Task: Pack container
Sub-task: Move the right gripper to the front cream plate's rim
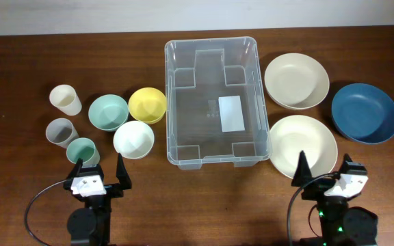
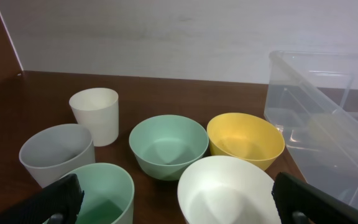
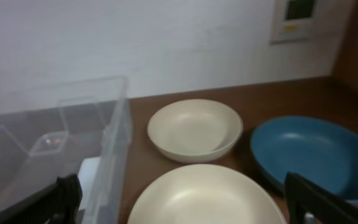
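I will swing my right gripper outward, then tilt it down onto the near cream plate's rim by the blue plate; the plate's opposite rim meets the container (image 1: 213,100).
The clear rectangular container (image 1: 213,100) stands empty in the middle of the table, a white label on its base. It also shows in the left wrist view (image 2: 328,118) and the right wrist view (image 3: 61,149). My left gripper (image 1: 100,174) is open and empty near the front edge, just before a white bowl (image 1: 133,139) and a green cup (image 1: 83,151). My right gripper (image 1: 328,174) is open and empty at the near rim of a cream plate (image 1: 302,145).
Left of the container stand a yellow bowl (image 1: 147,104), a teal bowl (image 1: 108,112), a cream cup (image 1: 66,100) and a grey cup (image 1: 61,132). To its right lie a second cream plate (image 1: 296,80) and a blue plate (image 1: 364,113).
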